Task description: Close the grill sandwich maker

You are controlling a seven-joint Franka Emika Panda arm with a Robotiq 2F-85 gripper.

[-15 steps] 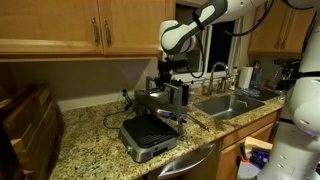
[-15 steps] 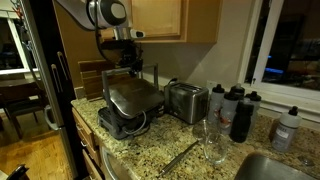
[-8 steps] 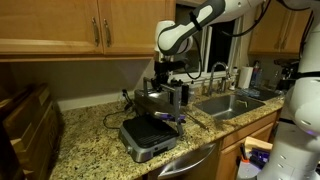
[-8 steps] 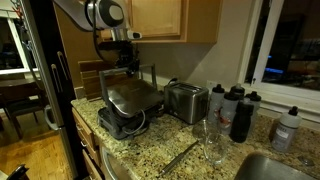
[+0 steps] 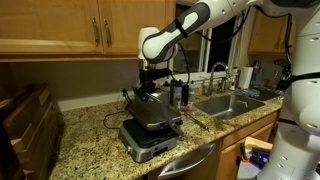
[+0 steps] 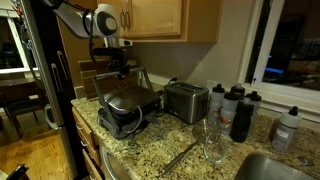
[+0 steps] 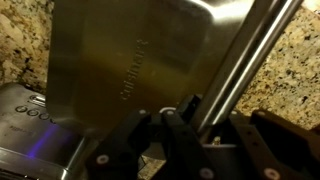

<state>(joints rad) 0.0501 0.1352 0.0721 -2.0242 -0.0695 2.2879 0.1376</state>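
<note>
My gripper brings the bar handle [image 7: 245, 60] down toward the grill's silver-grey base [image 7: 24, 125] next, then releases the bar handle. The base lies below, with a gap under the lid.
The silver-grey grill sandwich maker [image 5: 150, 135] stands on the granite counter and shows in both exterior views [image 6: 124, 112]. Its lid [image 5: 153, 110] is tilted low over the base, with a gap still open at the front. My gripper [image 5: 147, 90] is above the lid's rear part in both exterior views [image 6: 117, 72]. In the wrist view the gripper [image 7: 215, 125] has its fingers closed around the shiny bar handle [image 7: 245, 60], beside the lid's brushed-metal top [image 7: 130, 70]. The black ribbed plate shows through the gap.
A silver toaster [image 6: 185, 100] stands right next to the grill. Dark bottles [image 6: 238, 112] and glasses [image 6: 210, 140] stand further along. A sink [image 5: 235, 103] with a tap and a paper roll [image 5: 243, 77] are beyond. Cabinets [image 5: 70, 30] hang overhead.
The arm has swung over and down with the handle. The lid has dropped from nearly upright to low over the base.
</note>
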